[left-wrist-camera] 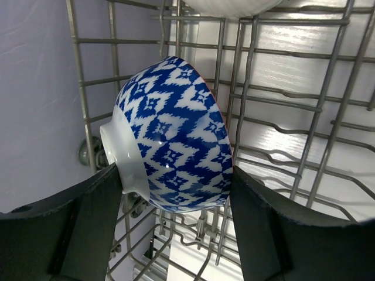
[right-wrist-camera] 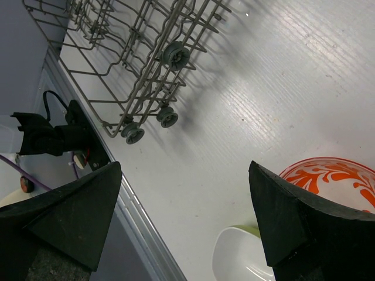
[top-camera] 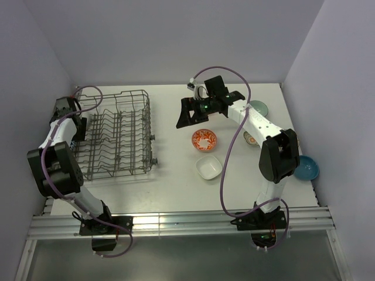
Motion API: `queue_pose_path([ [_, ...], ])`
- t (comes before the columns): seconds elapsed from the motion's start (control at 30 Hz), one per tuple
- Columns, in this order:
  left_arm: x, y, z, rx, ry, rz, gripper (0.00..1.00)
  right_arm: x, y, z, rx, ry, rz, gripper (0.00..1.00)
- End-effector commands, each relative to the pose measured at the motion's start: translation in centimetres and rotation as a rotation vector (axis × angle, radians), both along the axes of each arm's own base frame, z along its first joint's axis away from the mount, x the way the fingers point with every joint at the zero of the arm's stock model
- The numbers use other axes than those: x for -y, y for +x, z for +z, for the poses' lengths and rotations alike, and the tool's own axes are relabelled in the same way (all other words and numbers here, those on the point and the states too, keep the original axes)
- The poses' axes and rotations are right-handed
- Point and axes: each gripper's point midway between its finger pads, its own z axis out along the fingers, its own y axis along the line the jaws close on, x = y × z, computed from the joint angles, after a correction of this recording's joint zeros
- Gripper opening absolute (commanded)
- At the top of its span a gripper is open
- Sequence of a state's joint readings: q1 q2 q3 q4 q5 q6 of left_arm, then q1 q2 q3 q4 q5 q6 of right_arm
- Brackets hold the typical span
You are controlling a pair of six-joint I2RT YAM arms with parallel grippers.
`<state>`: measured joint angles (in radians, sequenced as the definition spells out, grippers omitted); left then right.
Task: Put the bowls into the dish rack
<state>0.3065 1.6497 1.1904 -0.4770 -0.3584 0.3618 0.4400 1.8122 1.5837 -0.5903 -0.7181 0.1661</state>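
Observation:
My left gripper eases down and outward among the dish rack's wires next and releases the blue-patterned bowl. A gap remains between the blue-patterned bowl (left-wrist-camera: pixel 173 134) and the white bowl.
The grey wire dish rack (top-camera: pixel 117 134) stands at the left of the table. My left gripper (left-wrist-camera: pixel 176 193) is at its left edge (top-camera: pixel 80 126), shut on a blue-patterned bowl (left-wrist-camera: pixel 173 134). The bowl lies on its side among the tines, with one finger on its white foot and the other on its rim. A white bowl (left-wrist-camera: pixel 228 6) sits further along in the rack. My right gripper (top-camera: pixel 187 114) hangs open and empty over the table (right-wrist-camera: pixel 184 199). Near it lie a red-orange patterned bowl (top-camera: pixel 204 139) (right-wrist-camera: pixel 334 178) and a square white bowl (top-camera: pixel 208 167) (right-wrist-camera: pixel 246 257).
A pale green bowl (top-camera: pixel 258 108) lies at the back right. A blue bowl (top-camera: pixel 306 167) sits by the right edge. Another bowl (top-camera: pixel 251 139) is half hidden behind the right arm. The rack's wheels (right-wrist-camera: pixel 167 117) face the middle of the table.

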Motion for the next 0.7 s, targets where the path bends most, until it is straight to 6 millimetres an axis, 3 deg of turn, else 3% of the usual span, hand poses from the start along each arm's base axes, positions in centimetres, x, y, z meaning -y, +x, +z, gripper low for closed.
queue_pose_path([
  [0.0,-1.7,1.9,2.1,0.063,0.08,0.011,0.0,0.8,0.1,2.5,0.074,0.017,-0.007,0.96],
  [0.47,-2.3,2.9,-0.3,0.033,0.082,0.019,0.0,0.9,0.0,2.0,0.056,0.015,-0.006,0.96],
  [0.67,-1.5,3.3,-1.8,0.017,0.028,0.013,0.25,1.2,0.0,1.8,0.064,-0.003,-0.005,0.96],
])
